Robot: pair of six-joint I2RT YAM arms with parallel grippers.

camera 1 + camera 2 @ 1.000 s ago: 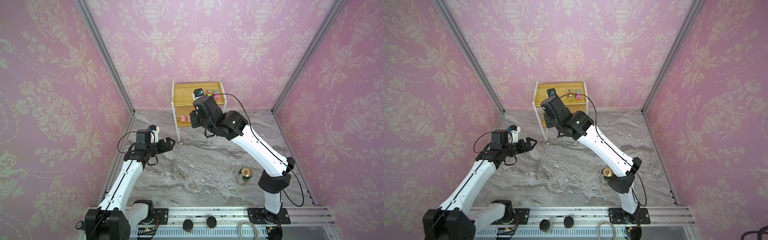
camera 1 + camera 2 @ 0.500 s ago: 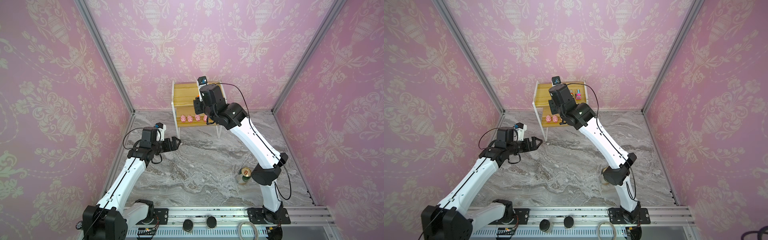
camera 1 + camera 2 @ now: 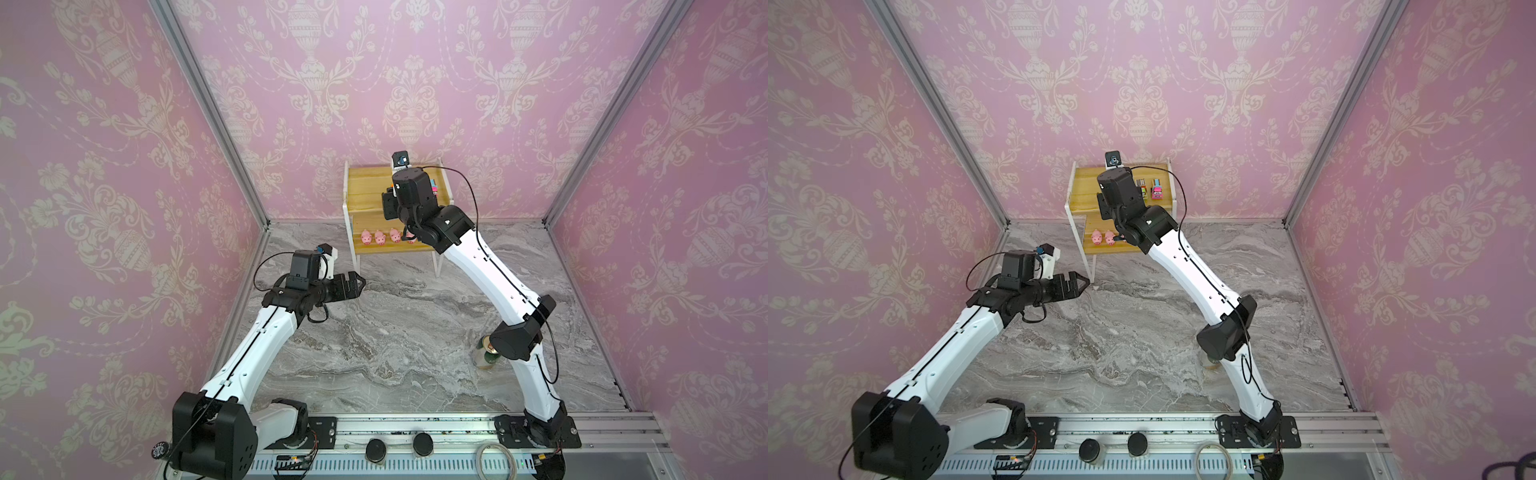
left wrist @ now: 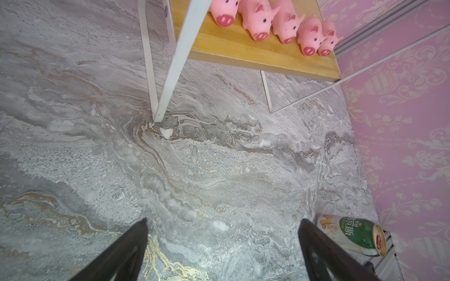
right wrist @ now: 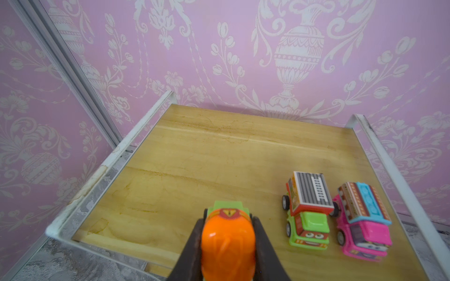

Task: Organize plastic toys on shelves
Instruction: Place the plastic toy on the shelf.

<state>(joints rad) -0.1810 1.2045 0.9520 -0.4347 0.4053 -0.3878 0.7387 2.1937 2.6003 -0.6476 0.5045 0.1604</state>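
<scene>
The right gripper lowers the orange-green truck (image 5: 229,245) outward onto the bare board beside the red-green truck and releases it next, as that board lies below and just outward.
The shelves (image 3: 365,195) stand against the back wall, shown in both top views. Several pink pigs (image 4: 260,22) sit in a row on the lower board (image 4: 243,51). On the upper board (image 5: 219,158) a red-green truck (image 5: 306,211) and a pink-blue truck (image 5: 362,223) are parked side by side. My right gripper (image 5: 229,226) is shut on the orange-green truck (image 5: 229,245) and holds it over the front of that board, left of the other two. High over the table, short of the shelves' front left leg (image 4: 170,73), my left gripper (image 4: 224,220) is open and empty.
A green-gold can (image 3: 482,357) stands on the marble table beside the right arm's elbow; the left wrist view also shows the can (image 4: 353,236). Pink walls close the table in on three sides. The white rail (image 5: 389,170) edges the upper board.
The right arm has moved toward the back wall to over the upper board, carrying the truck. The left arm has moved forward and right toward the shelf leg.
</scene>
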